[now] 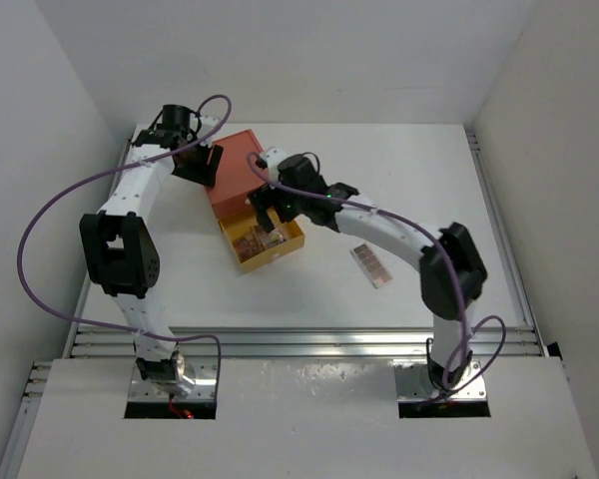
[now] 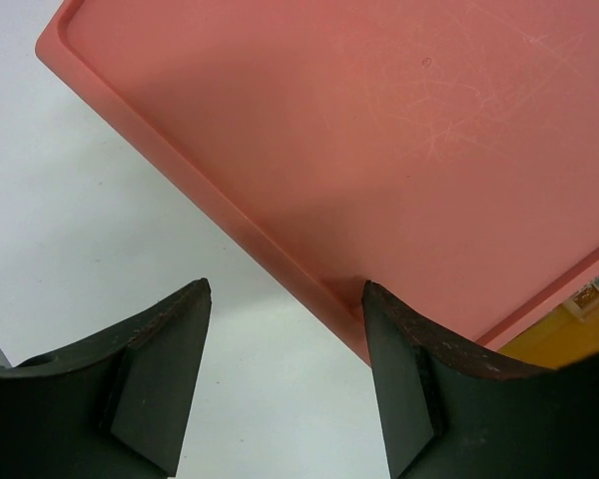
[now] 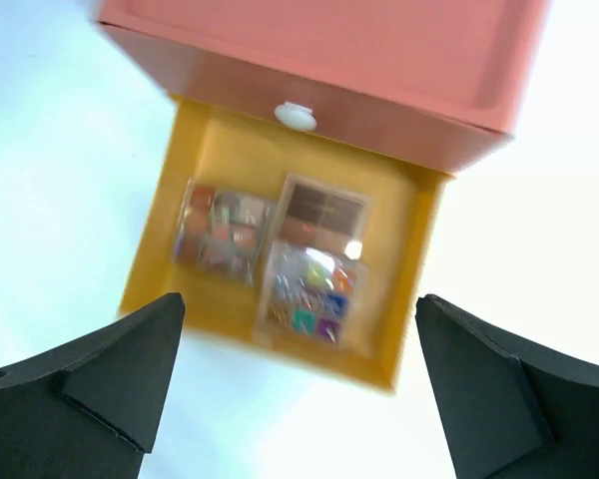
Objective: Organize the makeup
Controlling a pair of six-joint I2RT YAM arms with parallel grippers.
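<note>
I need to move my right gripper to the right in the top view and down over the longer palette's near end (image 1: 379, 275), because that palette is still outside the drawer.
An orange drawer box (image 1: 238, 160) stands at the back of the table with its yellow drawer (image 1: 248, 263) pulled out. In the right wrist view the drawer (image 3: 210, 150) holds three square makeup palettes: a pinkish one (image 3: 220, 235), a brown one (image 3: 322, 208) and a colourful one (image 3: 309, 294). A longer palette (image 1: 370, 264) lies on the table to the right. My right gripper (image 3: 299, 299) (image 1: 267, 216) hangs wide open and empty above the drawer. My left gripper (image 2: 287, 289) (image 1: 204, 165) is open at the box's left edge (image 2: 379, 120), one finger over the table and the other at the rim.
White walls close in the table on the left, back and right. A metal rail runs along the near edge by the arm bases. A corner of the yellow drawer (image 2: 569, 334) shows in the left wrist view.
</note>
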